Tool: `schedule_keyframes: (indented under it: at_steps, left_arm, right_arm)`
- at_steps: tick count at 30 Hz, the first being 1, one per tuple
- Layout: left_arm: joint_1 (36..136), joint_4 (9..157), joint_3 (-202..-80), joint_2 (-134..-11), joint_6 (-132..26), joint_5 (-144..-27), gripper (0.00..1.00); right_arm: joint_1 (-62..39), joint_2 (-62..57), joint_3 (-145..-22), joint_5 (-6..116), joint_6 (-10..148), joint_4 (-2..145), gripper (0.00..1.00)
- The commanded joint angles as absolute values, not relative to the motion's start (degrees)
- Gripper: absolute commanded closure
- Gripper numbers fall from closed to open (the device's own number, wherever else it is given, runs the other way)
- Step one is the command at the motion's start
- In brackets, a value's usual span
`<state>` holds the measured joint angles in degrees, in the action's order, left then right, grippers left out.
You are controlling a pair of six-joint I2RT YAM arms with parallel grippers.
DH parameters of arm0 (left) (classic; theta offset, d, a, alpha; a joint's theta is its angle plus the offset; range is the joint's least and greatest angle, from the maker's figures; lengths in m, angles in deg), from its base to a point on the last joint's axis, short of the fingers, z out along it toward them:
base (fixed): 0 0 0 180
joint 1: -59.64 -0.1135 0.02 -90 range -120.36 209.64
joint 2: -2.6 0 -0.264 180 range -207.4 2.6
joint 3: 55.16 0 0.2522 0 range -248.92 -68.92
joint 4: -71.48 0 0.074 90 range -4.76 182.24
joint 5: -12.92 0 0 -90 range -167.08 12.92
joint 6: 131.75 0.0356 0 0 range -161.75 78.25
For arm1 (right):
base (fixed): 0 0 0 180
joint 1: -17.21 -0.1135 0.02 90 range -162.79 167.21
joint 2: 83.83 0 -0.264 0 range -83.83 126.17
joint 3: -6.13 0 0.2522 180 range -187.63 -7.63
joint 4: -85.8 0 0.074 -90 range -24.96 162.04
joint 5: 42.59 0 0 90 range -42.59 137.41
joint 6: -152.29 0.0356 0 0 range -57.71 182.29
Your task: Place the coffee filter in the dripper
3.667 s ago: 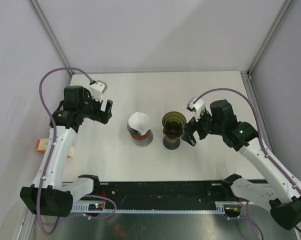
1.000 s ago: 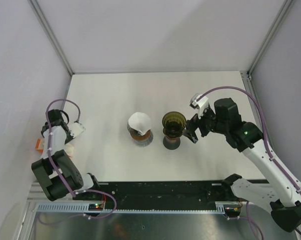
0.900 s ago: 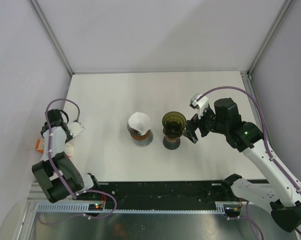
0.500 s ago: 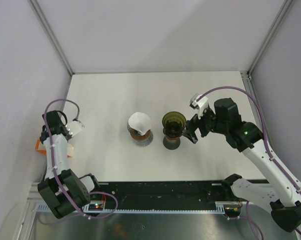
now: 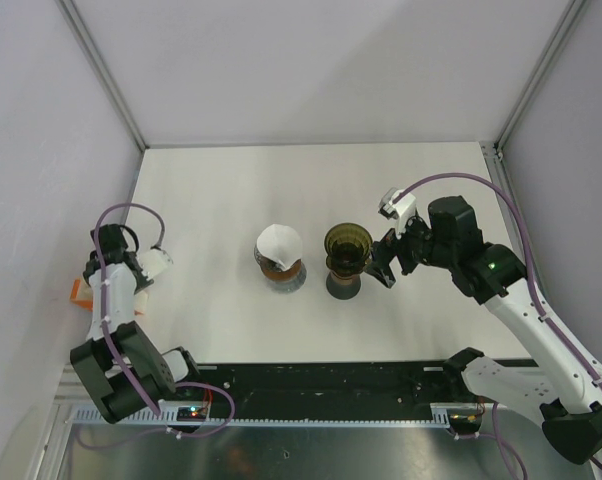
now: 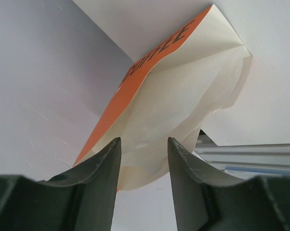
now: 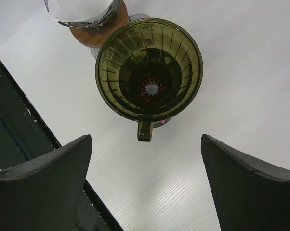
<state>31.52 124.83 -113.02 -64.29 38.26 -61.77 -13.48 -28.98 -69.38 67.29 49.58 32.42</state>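
My left gripper is just short of the filter's thin lower edge (image 6: 145, 177) at the opening of the pack. I will lower the gripper slightly to that edge.
The dark green glass dripper (image 5: 348, 245) stands empty mid-table; in the right wrist view the dripper (image 7: 149, 72) has its handle pointing at me. My right gripper (image 7: 146, 139) is open wide just right of it, holding nothing. My left arm is folded at the table's left edge over an orange and white filter pack (image 5: 80, 291). In the left wrist view white coffee filters (image 6: 183, 110) stick out of the pack (image 6: 135, 77), marked COFFEE. My left gripper (image 6: 144, 144) is closing, with the filter edges just beyond its tips and nothing clamped.
A second dripper (image 5: 279, 262) with a wooden collar and a white filter (image 5: 278, 243) in it stands just left of the green one. The filter pack hangs off the table's left edge by the grey wall. A black rail (image 5: 311, 385) runs along the near edge.
My left arm swung from over the table to the left edge, and its jaws are closing from wide open. The right arm has stayed still.
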Motion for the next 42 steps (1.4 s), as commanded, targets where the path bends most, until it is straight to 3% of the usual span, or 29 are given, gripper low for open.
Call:
schedule_keyframes:
  at_steps: [1, 20, 25, 27, 42]
  left_arm:
    - [31.44, 124.13, -116.42, -66.09, 38.01, -62.39, 0.54]
    - [31.51, 122.93, -117.84, -72.59, 36.88, -61.94, 0.73]
    - [31.50, 122.71, -117.40, -72.69, 36.67, -61.65, 0.95]
    - [31.60, 122.62, -117.49, -72.08, 36.70, -61.69, 0.99]
    - [35.30, 124.01, -114.24, -62.64, 37.20, -65.26, 1.00]
  right_arm:
    - [-13.82, -29.05, -71.52, 68.30, 49.49, 32.76, 0.01]
    - [-13.95, -28.20, -71.52, 69.76, 49.38, 33.32, 0.01]
    - [-13.97, -28.17, -71.52, 69.95, 49.40, 33.44, 0.01]
    - [-13.98, -28.14, -71.52, 69.99, 49.38, 33.45, 0.01]
    - [-14.13, -28.40, -71.53, 70.03, 49.72, 33.63, 0.01]
